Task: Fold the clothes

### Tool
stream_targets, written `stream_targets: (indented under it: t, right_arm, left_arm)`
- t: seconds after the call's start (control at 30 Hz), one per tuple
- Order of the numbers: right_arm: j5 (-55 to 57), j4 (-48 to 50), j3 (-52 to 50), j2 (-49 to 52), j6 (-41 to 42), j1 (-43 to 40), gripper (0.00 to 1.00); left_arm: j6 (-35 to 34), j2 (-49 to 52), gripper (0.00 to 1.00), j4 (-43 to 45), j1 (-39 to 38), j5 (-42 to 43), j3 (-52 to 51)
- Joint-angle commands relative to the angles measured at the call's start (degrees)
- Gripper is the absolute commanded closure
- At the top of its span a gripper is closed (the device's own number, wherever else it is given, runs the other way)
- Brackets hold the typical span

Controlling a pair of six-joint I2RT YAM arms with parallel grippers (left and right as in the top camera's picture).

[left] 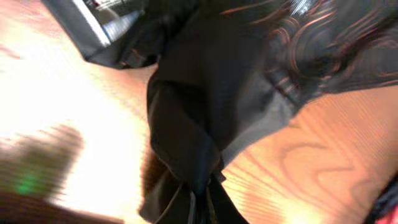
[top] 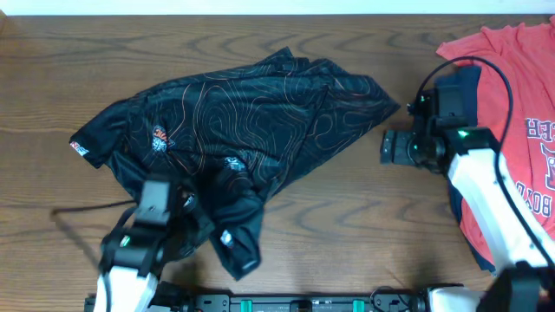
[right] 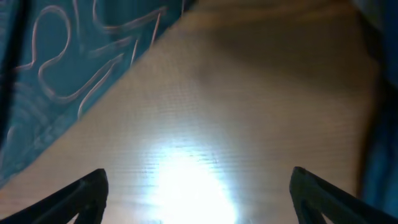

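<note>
Next, my right gripper moves down, outward and to the left in the overhead view onto the jersey's pointed corner (top: 382,111), as its open fingers span only bare wood.
The clothes, a black jersey (top: 243,113) with fine orange contour lines, lie crumpled across the middle and left of the table. My left gripper (top: 185,204) is at the jersey's front part and is shut on a bunch of its fabric. In the left wrist view the black cloth (left: 205,93) narrows into a pinched fold between the jaws of the left gripper (left: 202,205). My right gripper (top: 387,146) stands open just right of the jersey's right corner. In the right wrist view the right gripper (right: 199,186) has only bare wood between its fingers, with the jersey's edge (right: 56,62) at upper left.
A red T-shirt (top: 520,130) with white lettering lies at the right edge of the table, partly under my right arm, with a navy garment (top: 471,82) by it. Bare wooden table (top: 347,225) shows between the jersey and the red shirt and along the front.
</note>
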Motion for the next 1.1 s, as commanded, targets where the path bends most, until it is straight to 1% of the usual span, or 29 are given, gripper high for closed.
stream_targets:
  t: [0.0,0.07,0.17,0.3,0.4,0.57,0.73,0.77,0.93,0.97,1.0,1.03,1.07]
  right_arm:
    - [-4.0,2.8,0.4,4.7,2.5,-0.4,0.13]
    - [-6.3,4.8,0.4,8.1,2.6,-0.4,0.15]
    - [-6.4,7.8,0.4,12.8,6.1,-0.4,0.18]
    - [-8.8,15.8,0.4,18.9,8.4,-0.3,0.21]
    - [-11.0,20.9,0.4,22.1,9.3,-0.3,0.26]
    - [-10.9,28.0,0.4,26.8,12.5,-0.4,0.29]
    - [-11.0,31.2,0.4,29.7,12.5,-0.4,0.34]
    - [-11.0,31.5,0.4,29.8,12.5,-0.4,0.38]
    - [-8.8,32.1,0.4,29.8,12.2,-0.4,0.69]
    - [-8.0,32.1,0.4,29.8,12.2,-0.4,0.76]
    - [-7.4,32.1,0.4,29.8,12.0,-0.4,0.87]
    - [-7.3,32.1,0.4,29.8,11.4,-0.4,0.95]
    - [-7.4,32.0,0.4,29.8,11.1,-0.4,0.99]
  left_arm:
    - [2.5,-5.9,0.94,-1.7,3.5,0.7,-0.2]
    - [2.5,-8.1,0.94,-2.3,5.0,0.6,-0.2]
    - [2.5,-8.9,0.94,-3.2,6.3,0.6,-0.2]
    - [3.3,-8.4,0.94,-4.4,6.3,0.5,-0.2]
    - [3.4,-8.3,0.94,-4.8,6.3,0.5,-0.2]
    - [3.4,-8.3,0.94,-4.9,6.3,0.5,-0.2]
    - [3.4,-8.3,0.94,-4.9,6.3,0.5,-0.2]
    - [3.4,-8.3,0.94,-4.9,6.3,0.5,-0.2]
    - [3.4,-8.3,0.94,-4.3,6.3,0.3,-0.2]
    - [3.4,-8.3,0.94,-4.2,6.3,0.1,-0.2]
    - [3.4,-8.3,0.94,-4.2,6.3,0.0,-0.2]
    - [3.4,-8.3,0.94,-4.2,6.3,0.0,-0.2]
    - [3.4,-8.3,0.94,-4.0,6.3,0.0,-0.2]
